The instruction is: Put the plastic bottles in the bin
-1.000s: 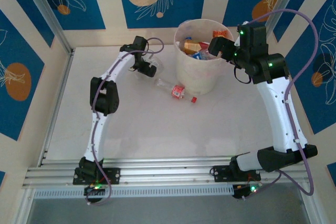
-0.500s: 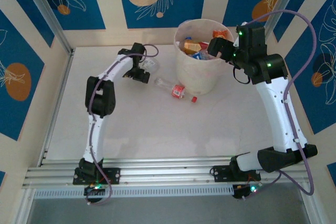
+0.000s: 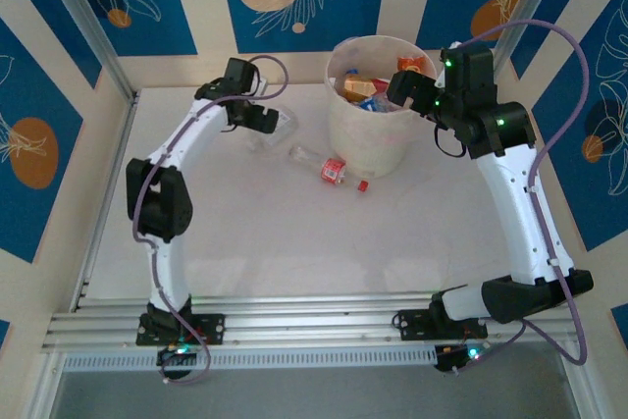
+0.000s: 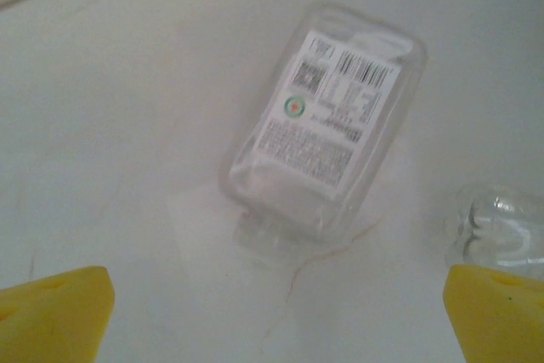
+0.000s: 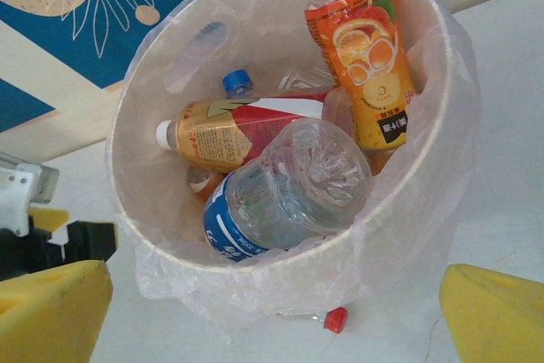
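I should next turn my left gripper in line and lower it so its fingers go on both sides of the bottle's labelled body (image 3: 276,131) (image 4: 313,138), because the clear bottle lies at a slant to the open yellow fingers.
A clear, flat-sided plastic bottle (image 4: 327,125) with a white printed label lies on the table, just ahead of my open left gripper (image 4: 276,320), which hovers above it with nothing between its yellow fingertips (image 4: 51,312). The clear base of a second bottle (image 4: 501,231) shows at the right; it is the red-labelled, red-capped bottle (image 3: 332,170) lying left of the bin's foot. The bin (image 3: 371,134), white and bag-lined, holds several bottles: an orange-labelled one (image 5: 370,48), a yellow-and-red one (image 5: 229,133) and a blue-labelled one (image 5: 289,189). My right gripper (image 3: 407,85) hangs open and empty over the bin's right rim.
The table is walled at the back and sides by blue-patterned panels and a metal post (image 3: 83,22) at the left. The aluminium rail (image 3: 314,326) with the arm bases runs along the near edge. Bare tabletop (image 3: 294,242) lies between the bottles and the rail.
The left arm has swung its elbow out to the left and its gripper has shifted slightly left and back over the clear bottle. The right arm has stayed still.
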